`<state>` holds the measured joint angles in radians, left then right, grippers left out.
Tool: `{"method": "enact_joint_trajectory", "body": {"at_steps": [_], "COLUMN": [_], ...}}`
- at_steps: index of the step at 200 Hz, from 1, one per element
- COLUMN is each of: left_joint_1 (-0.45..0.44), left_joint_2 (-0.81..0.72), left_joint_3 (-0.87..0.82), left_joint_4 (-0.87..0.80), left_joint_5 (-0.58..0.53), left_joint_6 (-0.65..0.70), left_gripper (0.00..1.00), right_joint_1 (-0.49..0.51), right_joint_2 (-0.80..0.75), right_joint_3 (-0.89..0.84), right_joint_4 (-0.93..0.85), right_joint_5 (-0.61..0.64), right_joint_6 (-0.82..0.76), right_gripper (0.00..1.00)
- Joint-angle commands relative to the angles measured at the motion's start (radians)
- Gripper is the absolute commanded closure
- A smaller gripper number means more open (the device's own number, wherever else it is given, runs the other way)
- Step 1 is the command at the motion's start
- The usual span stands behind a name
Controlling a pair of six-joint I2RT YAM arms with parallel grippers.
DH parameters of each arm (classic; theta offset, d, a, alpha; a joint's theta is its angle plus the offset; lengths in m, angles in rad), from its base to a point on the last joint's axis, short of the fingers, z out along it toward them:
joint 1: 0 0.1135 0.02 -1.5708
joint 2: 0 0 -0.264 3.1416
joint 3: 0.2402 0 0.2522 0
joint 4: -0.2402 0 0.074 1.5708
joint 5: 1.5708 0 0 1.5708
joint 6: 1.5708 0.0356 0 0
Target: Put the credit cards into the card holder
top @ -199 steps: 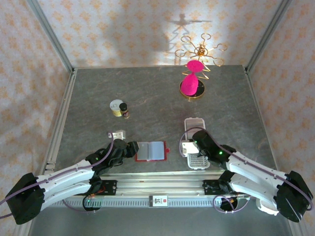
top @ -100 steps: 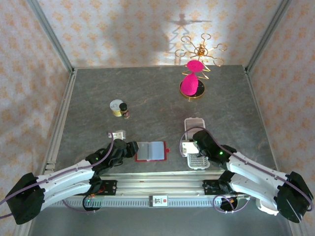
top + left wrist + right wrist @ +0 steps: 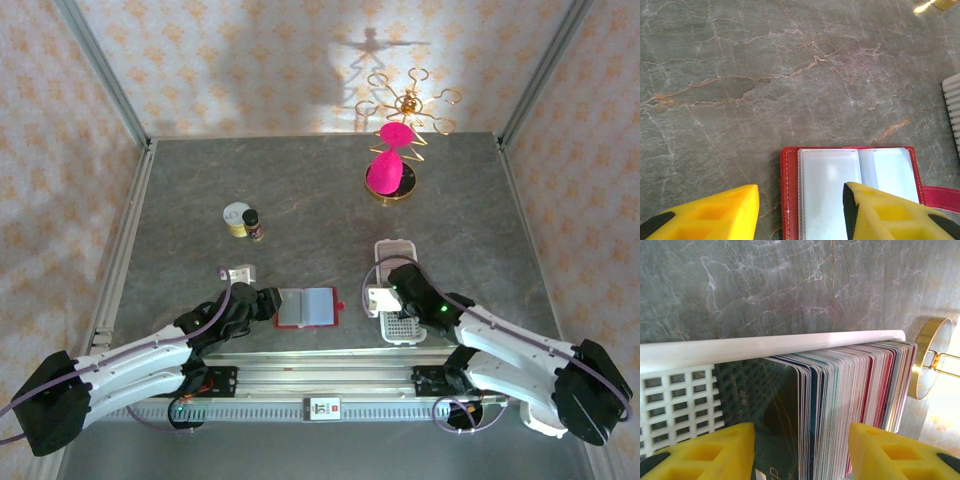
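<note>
The dark green card [image 3: 765,405] stands foremost with its side bare, so the robot's right gripper should stay at the front of the stack of cards and close its fingers onto that card.
The red card holder [image 3: 307,307] lies open on the table, its clear sleeves facing up [image 3: 830,175] and its snap tab [image 3: 940,196] pointing right. My left gripper [image 3: 801,215] is open over the holder's left edge, one finger above the bare table and the other above the left sleeve. The credit cards [image 3: 840,405] stand packed on edge in a white slotted tray [image 3: 765,346], with a dark green card [image 3: 765,405] at the front. My right gripper [image 3: 801,455] is open and straddles the front part of the stack, gripping no card.
A gold wire stand with pink ornaments [image 3: 392,175] is at the back right. A small tin [image 3: 237,217] and a dark bottle [image 3: 253,224] stand left of centre. A small pale camera is mounted on the left arm. Metal rails [image 3: 320,370] run along the near edge.
The right gripper's jaws have spread wider over the cards in the tray. The left arm and the card holder have stayed put.
</note>
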<state>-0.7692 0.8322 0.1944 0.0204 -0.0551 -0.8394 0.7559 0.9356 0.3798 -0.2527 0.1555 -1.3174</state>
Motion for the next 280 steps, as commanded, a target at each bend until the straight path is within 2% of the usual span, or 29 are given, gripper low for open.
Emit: {"method": "enact_joint_trajectory", "body": {"at_steps": [1, 39, 54, 180, 280], "left_joint_1": [0.013, 0.013, 0.013, 0.013, 0.013], "left_joint_2": [0.004, 0.001, -0.001, -0.017, -0.015], "left_joint_3": [-0.003, -0.006, -0.006, -0.012, -0.003], "left_joint_4": [0.030, 0.030, 0.025, 0.016, 0.018], "left_joint_5": [0.013, 0.018, 0.020, 0.023, 0.032], "left_joint_6": [0.005, 0.006, 0.005, -0.007, -0.008], "left_gripper": [0.51, 0.52, 0.52, 0.54, 0.55], "right_joint_1": [-0.004, -0.011, -0.011, -0.011, -0.011], "right_joint_2": [0.025, 0.047, 0.040, -0.010, -0.024], "right_joint_3": [0.001, 0.038, 0.045, 0.053, 0.074], "right_joint_4": [0.046, 0.031, 0.011, -0.036, -0.053], "right_joint_5": [0.042, 0.053, 0.050, 0.021, 0.033], "right_joint_6": [0.006, 0.004, 0.007, 0.013, 0.026], "right_gripper": [0.49, 0.63, 0.65, 0.78, 0.80]}}
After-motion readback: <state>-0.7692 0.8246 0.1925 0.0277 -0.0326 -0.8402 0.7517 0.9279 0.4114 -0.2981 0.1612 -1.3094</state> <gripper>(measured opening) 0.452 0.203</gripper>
